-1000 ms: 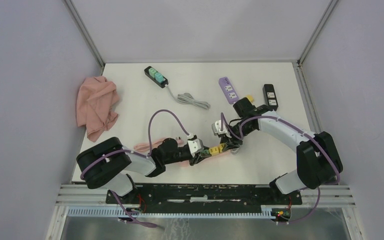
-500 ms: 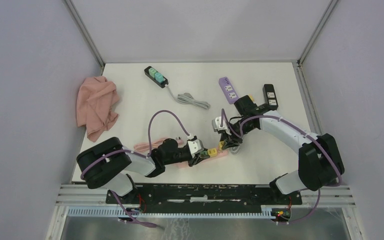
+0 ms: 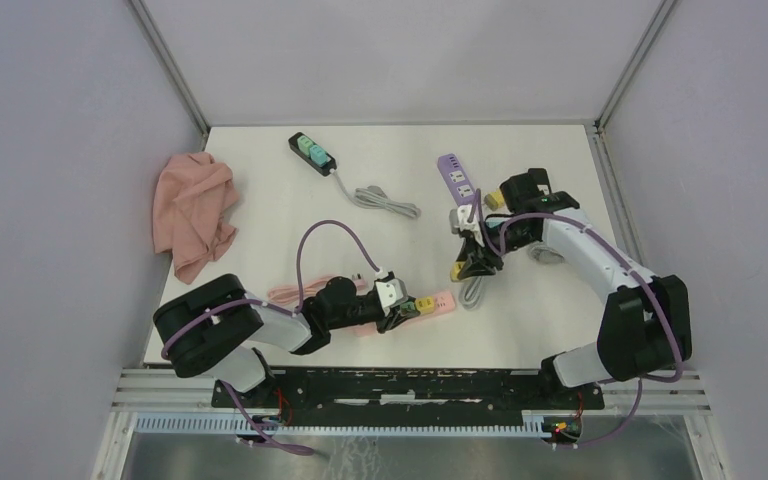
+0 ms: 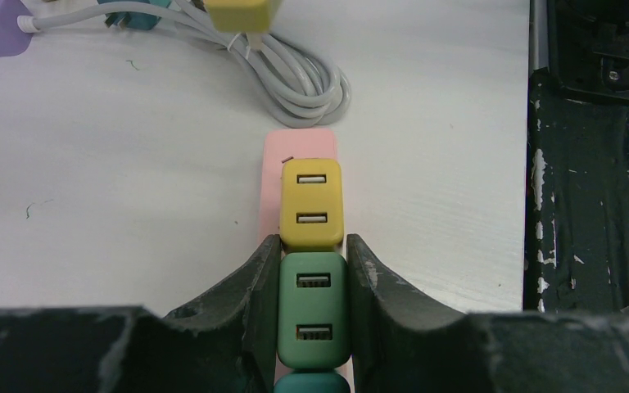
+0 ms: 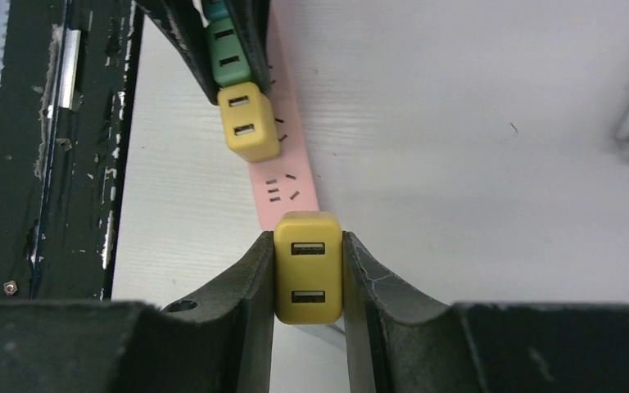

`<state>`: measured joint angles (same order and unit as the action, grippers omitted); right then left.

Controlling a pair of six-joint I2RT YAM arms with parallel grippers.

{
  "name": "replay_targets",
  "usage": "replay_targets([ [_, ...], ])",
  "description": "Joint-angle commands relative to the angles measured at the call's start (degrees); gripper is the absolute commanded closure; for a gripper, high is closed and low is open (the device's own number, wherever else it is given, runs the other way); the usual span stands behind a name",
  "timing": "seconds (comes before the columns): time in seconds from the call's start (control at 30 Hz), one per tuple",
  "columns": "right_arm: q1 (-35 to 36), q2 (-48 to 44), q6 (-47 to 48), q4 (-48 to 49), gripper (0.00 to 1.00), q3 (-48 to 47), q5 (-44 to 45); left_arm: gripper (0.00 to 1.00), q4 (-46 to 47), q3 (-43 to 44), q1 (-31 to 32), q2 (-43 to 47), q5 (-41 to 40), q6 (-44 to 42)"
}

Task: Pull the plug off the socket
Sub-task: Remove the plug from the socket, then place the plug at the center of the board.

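My right gripper carries the yellow plug to the right in the top view and down next to release it, as bare tabletop (image 3: 516,264) beside the coil lies below, that way.
A pink power strip (image 3: 444,302) lies near the front edge, also in the left wrist view (image 4: 300,144) and the right wrist view (image 5: 288,185). My left gripper (image 3: 396,313) is shut on a green plug (image 4: 313,319) seated in the strip, pinning it down. A yellow plug (image 4: 311,205) sits in the strip just past it. My right gripper (image 3: 458,268) is shut on a second yellow plug (image 5: 308,278) and holds it above the table, clear of the strip, whose bare slots (image 5: 282,190) show below.
A grey cable coil (image 3: 474,291) lies beside the strip's end. A purple power strip (image 3: 456,178) and a black one (image 3: 312,153) with a grey cord (image 3: 388,201) lie further back. A pink cloth (image 3: 195,210) lies at the left.
My right gripper has lifted the yellow plug off the pink strip and moved it up and back to the right. My left gripper has stayed clamped on the green plug.
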<state>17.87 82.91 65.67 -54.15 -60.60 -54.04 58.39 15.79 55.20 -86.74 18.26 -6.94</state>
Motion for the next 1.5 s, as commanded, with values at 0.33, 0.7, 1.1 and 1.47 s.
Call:
replay_targets([
  [0.33,-21.35,-0.38,-26.44,9.42,0.94,-3.88,13.33,0.97,-6.88,-1.64,-0.25,-0.17,0.42,-0.96],
  [0.7,-26.41,11.40,-31.06,8.63,0.75,-6.17,19.65,0.97,-7.19,-0.87,-0.20,-0.30,0.77,-0.88],
  [1.1,-26.48,8.84,-32.39,12.49,0.39,-4.57,24.32,0.97,-6.95,-0.95,-0.27,0.19,0.72,-0.55],
  [1.47,-25.45,-8.86,-18.78,9.48,0.29,1.95,-1.94,0.96,-6.80,-0.84,-0.20,0.49,1.05,-0.05],
])
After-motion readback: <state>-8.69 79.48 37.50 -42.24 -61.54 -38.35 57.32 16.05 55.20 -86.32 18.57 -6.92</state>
